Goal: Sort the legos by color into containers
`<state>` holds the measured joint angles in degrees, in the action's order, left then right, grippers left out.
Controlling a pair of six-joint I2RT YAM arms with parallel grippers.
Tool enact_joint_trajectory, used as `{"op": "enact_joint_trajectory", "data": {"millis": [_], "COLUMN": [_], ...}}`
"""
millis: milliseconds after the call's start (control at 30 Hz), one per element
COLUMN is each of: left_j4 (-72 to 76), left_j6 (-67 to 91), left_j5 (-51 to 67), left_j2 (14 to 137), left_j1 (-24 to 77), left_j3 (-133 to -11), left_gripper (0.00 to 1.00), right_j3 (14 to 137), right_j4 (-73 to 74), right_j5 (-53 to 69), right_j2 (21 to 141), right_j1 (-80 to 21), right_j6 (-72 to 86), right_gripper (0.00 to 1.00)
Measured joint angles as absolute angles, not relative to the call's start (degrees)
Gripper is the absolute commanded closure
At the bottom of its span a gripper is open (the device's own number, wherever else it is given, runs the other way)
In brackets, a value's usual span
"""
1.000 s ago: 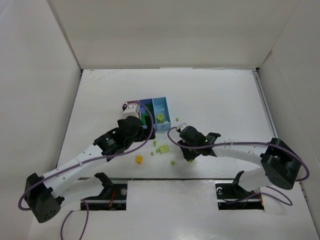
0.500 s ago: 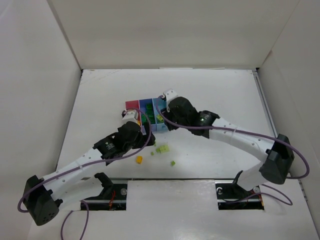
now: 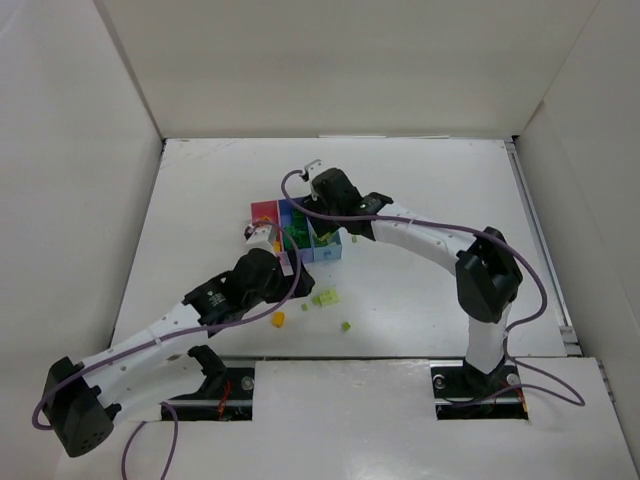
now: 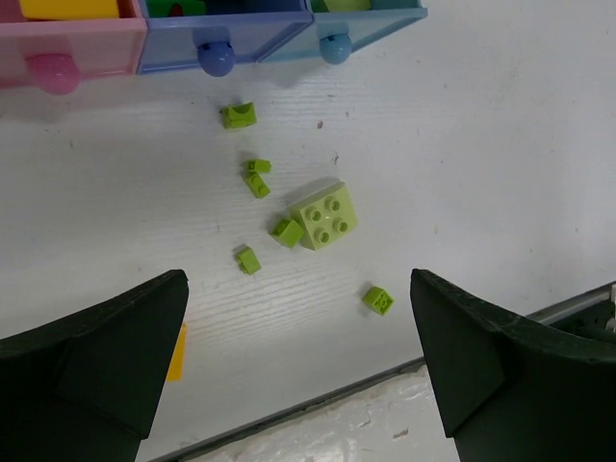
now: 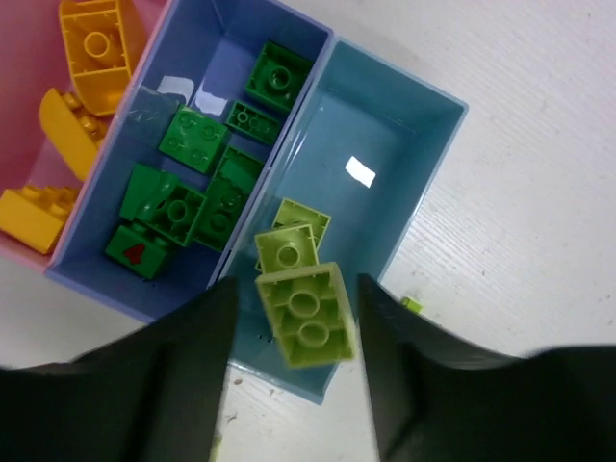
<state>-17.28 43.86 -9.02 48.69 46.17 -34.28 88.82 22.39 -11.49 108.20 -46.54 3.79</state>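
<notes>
I will move my left gripper down and toward the right in the top view next, onto the big lime brick, because the big lime brick is below the gripper's fingers and to that side.
The three joined containers [image 3: 296, 225] stand mid-table: pink [image 5: 21, 115] with orange-yellow legos [image 5: 96, 43], periwinkle [image 5: 226, 48] with dark green legos [image 5: 192, 140], light blue [image 5: 404, 173] with two pale lime legos [image 5: 286, 252]. My right gripper [image 5: 298, 366] hovers over the light blue bin. A lime two-stud brick [image 5: 306, 313] sits underside-up between its fingers, with a gap on the left side. My left gripper [image 4: 298, 318] is wide open and empty above loose lime legos [image 4: 327, 215] on the table.
Loose lime bricks [image 3: 325, 298] and one further out [image 3: 346, 326] lie in front of the bins, with an orange brick [image 3: 278, 319] to their left. White walls enclose the table. The table's front edge [image 4: 318, 409] lies just below the left gripper.
My right arm swung from the table in front of the bins up over the light blue bin with the lime brick. My left arm drew back a little toward the front.
</notes>
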Motion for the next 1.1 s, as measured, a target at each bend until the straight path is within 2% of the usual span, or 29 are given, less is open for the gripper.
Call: {"op": "enact_joint_trajectory", "data": {"millis": [100,133,300,600,700,833,967,1000,1100], "left_j4": [-14.9,-14.4,-11.0,-7.4,-6.8,-6.0,-5.8,-5.8,-6.2], "left_j6": [43.0,42.5,38.7,30.2,27.7,24.9,23.5,23.2,22.8], "left_j5": [-7.2,-6.7,-4.6,-5.0,-6.2,-7.4,-8.7,-9.6,-11.0], "left_j2": [50.7,51.7,57.9,74.2,78.8,82.7,85.2,86.2,88.0], "left_j1": [46.2,46.4,48.4,54.0,55.1,56.1,56.5,56.7,56.9], "left_j3": [-33.7,-33.6,-33.5,-37.2,-40.3,-42.7,-43.8,-44.2,-45.7], "left_gripper": [0.0,0.0,0.0,0.0,0.05,0.2,0.21,0.26,0.3], "right_j3": [89.1,89.3,88.5,74.2,69.1,63.0,59.5,58.8,57.6], "right_j4": [22.8,22.8,22.4,20.6,20.5,21.3,22.3,22.5,22.9], "right_j5": [-10.8,-10.3,-7.9,-4.8,-4.4,-4.1,-4.0,-4.0,-3.9], "right_j2": [108.8,108.7,106.2,87.9,82.8,78.0,74.8,73.9,71.6], "right_j1": [-45.7,-45.6,-45.7,-43.2,-41.1,-38.2,-35.9,-35.2,-33.4], "right_j6": [3.6,3.3,2.7,3.1,3.6,4.3,4.6,4.8,5.0], "right_gripper": [0.26,0.24,0.23,0.22,0.22,0.22,0.22,0.22,0.22]}}
